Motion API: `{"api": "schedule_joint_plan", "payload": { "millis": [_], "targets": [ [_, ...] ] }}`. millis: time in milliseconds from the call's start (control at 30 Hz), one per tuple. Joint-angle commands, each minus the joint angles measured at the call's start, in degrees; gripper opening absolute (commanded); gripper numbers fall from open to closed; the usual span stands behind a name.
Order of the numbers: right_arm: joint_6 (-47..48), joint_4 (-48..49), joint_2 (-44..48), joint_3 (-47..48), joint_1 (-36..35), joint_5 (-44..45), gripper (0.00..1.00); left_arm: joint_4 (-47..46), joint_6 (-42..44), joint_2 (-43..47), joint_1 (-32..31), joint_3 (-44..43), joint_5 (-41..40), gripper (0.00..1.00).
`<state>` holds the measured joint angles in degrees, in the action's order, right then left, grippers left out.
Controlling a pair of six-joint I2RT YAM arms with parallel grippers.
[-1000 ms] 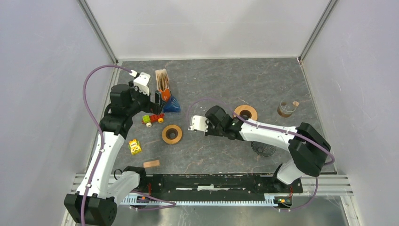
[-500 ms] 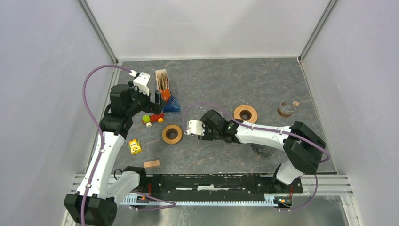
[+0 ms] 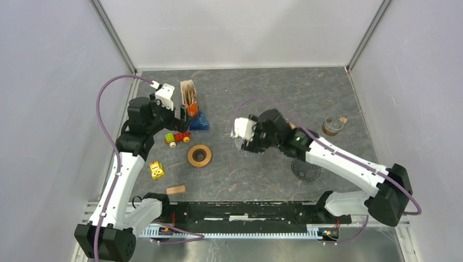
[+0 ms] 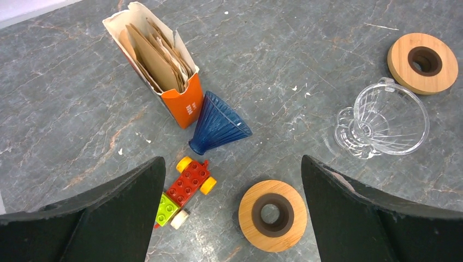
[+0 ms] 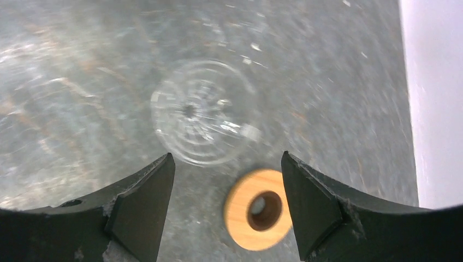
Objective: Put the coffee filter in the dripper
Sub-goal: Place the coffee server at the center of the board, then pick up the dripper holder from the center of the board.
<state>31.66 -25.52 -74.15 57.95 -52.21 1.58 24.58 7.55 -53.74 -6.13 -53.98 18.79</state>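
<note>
The right gripper moves to the right in the top view and down onto the wooden ring's far rim (image 3: 292, 126) (image 5: 286, 198) next, as the ring's hole fits a finger.
Brown paper coffee filters (image 4: 158, 63) stand in an orange and white carton (image 3: 188, 97) at the back left. A blue ribbed dripper (image 4: 218, 124) lies on its side beside the carton (image 3: 200, 121). A clear glass dripper (image 4: 385, 123) rests on the table mid-field, faint in the top view (image 3: 244, 148). My right gripper (image 5: 226, 158) hovers open above the glass dripper (image 5: 199, 112), holding nothing (image 3: 250, 141). My left gripper (image 4: 233, 161) is open and empty, raised near the carton (image 3: 183, 117).
One wooden ring (image 3: 200, 155) lies between the arms (image 4: 273, 215), another (image 5: 256, 208) under the right arm (image 4: 423, 61). A toy brick car (image 4: 185, 191), yellow toy (image 3: 156, 170), wooden block (image 3: 176, 190), dark ribbed dripper (image 3: 306, 170) and small glass jar (image 3: 331, 126) lie around.
My right gripper has opened, risen and pulled back to the right, leaving the glass dripper on the table. The left arm has not moved.
</note>
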Motion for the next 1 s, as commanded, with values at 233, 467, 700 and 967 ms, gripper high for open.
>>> {"api": "schedule_joint_plan", "payload": {
  "millis": [233, 467, 700, 967],
  "targets": [
    [-9.0, -3.1, -8.4, 5.8, 28.8, -8.0, 0.78, -4.2, -2.2, 0.5, 0.0, -0.5, 5.3, 1.0],
    [-7.4, -5.9, -21.8, 11.0, 38.4, -10.8, 0.78, -4.8, -2.7, 2.6, 0.0, 0.8, 6.1, 1.0],
    [-4.6, -6.3, -27.8, 10.3, 41.2, -10.7, 0.78, -4.8, -2.6, 3.1, 0.0, 1.2, 6.3, 1.0],
    [-3.8, -7.0, -30.9, 10.9, 41.8, -14.2, 0.53, -5.1, -2.7, 3.2, -0.1, 1.4, 6.6, 1.0]
  ]
}}
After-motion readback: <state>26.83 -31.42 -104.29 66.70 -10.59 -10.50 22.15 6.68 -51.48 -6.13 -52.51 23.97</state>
